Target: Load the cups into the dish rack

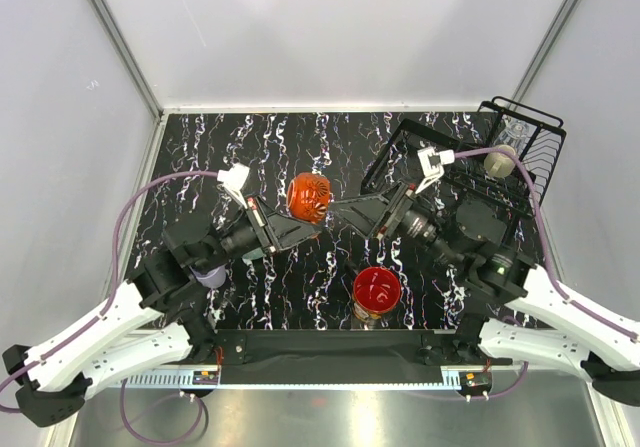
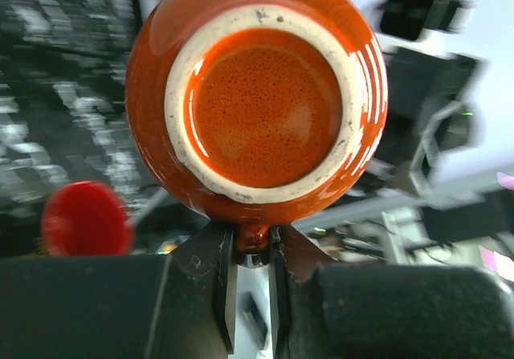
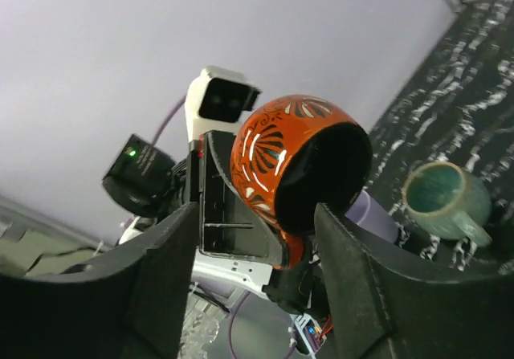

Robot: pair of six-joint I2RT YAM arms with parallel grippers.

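I will swing my left gripper across and down to free the mug with its opening down in the black dish rack, as that lies to its right in the top view.
My left gripper [image 1: 293, 212] is shut on the handle of the small orange mug [image 1: 308, 196] and holds it on its side above the table's middle. The left wrist view shows the mug's base [image 2: 265, 94] with the handle pinched at my left gripper [image 2: 253, 242]. My right gripper [image 1: 341, 210] is open just right of the mug, its mouth facing it. In the right wrist view my right gripper [image 3: 255, 214] has its jaws spread either side of the mug [image 3: 277, 146], apart from it. The black dish rack [image 1: 405, 145] holds the clear glass [image 1: 515, 128] and the beige mug [image 1: 498, 162].
The red-inside dark mug [image 1: 377, 291] stands near the front edge, and shows in the left wrist view [image 2: 84, 218]. The lavender tumbler [image 1: 210, 276] sits half under my left arm. The teal-green mug [image 3: 446, 198] stands beside the tumbler [image 3: 373, 214].
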